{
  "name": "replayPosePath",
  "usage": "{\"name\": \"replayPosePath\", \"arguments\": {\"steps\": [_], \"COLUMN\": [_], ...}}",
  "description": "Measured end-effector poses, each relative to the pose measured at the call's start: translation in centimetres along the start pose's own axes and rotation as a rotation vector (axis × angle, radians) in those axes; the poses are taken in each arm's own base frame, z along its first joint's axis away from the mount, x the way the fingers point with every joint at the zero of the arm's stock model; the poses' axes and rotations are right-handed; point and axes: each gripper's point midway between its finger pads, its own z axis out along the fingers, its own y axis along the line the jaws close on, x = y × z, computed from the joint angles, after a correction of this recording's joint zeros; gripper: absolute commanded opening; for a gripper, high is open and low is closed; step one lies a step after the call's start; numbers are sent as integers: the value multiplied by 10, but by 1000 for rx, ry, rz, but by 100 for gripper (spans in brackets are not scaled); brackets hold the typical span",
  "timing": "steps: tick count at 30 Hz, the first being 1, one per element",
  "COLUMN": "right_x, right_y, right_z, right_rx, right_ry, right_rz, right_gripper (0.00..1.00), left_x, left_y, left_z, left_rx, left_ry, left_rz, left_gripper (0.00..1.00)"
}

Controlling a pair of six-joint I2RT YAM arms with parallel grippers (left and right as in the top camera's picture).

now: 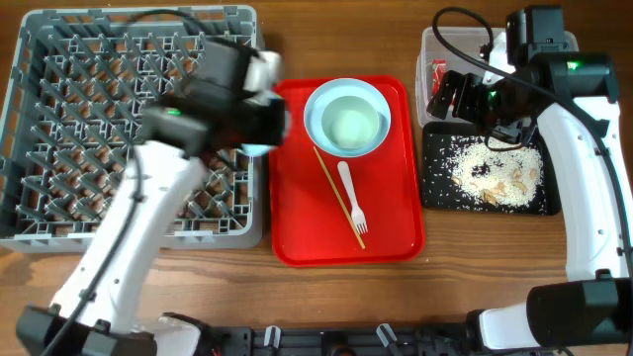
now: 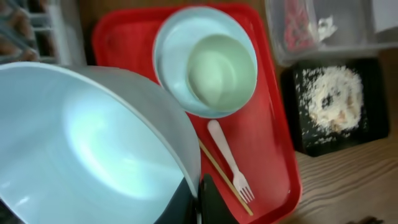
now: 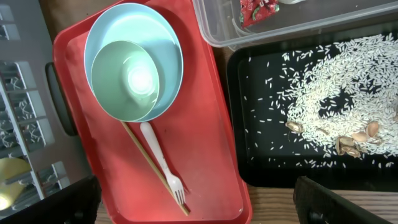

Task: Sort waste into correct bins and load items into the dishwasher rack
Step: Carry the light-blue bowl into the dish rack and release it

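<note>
I should next swing my left gripper away from the red tray. Then I need to tilt the bowl and lower it onto pegs (image 1: 215,178) beside the yellow cup.
My left gripper (image 2: 200,199) is shut on the rim of a light-blue round bowl (image 2: 93,143), held at the right edge of the grey dishwasher rack (image 1: 59,119); in the overhead view the gripper (image 1: 259,138) mostly hides the light-blue bowl. A pale green bowl (image 1: 348,127) sits in a pale blue saucer (image 1: 321,99). A white fork (image 1: 351,198) and a wooden chopstick (image 1: 336,193) lie beside them. My right gripper (image 3: 199,205) is open and empty, above the black tray (image 1: 435,188) holding rice leftovers (image 1: 495,168). The clear tub (image 1: 435,44) holds the red wrapper (image 1: 438,74).
The green bowl, saucer, fork and chopstick all rest on a red serving tray (image 1: 297,227) between the rack and the bins. A yellow cup (image 3: 9,186) shows among the rack's pegs. A white tissue scrap (image 2: 323,25) lies in the tub.
</note>
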Motion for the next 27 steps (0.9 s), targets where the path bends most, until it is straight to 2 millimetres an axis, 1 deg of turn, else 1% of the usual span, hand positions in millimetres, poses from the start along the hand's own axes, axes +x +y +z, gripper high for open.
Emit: {"name": "replayPosePath", "arguments": {"steps": [2,4,7,10,14,17,20,21,24,27], "right_x": [0,0,0,0,0,0,0,0,0,0], "right_y": [0,0,0,0,0,0,0,0,0,0], "right_z": [0,0,0,0,0,0,0,0,0,0], "right_rx": [0,0,0,0,0,0,0,0,0,0], "right_ry": [0,0,0,0,0,0,0,0,0,0], "right_rz": [0,0,0,0,0,0,0,0,0,0], "right_gripper": [100,100,100,100,100,100,100,100,100,100], "left_x": [-8,-12,-17,-18,-20,-20,-16,-16,-19,-22], "left_y": [20,36,56,70,89,104,119,121,127,141], "left_z": [-9,-17,-29,-33,-25,-9,9,12,11,8], "left_rx": [48,107,230,330,461,544,584,618,664,681], "left_ry": [-14,-20,-36,-39,-30,-10,19,21,6,-20], "left_rz": [-28,-53,-91,-129,-196,-261,-326,-352,-386,-421], "left_gripper": [4,4,4,4,4,4,4,4,4,4]}}
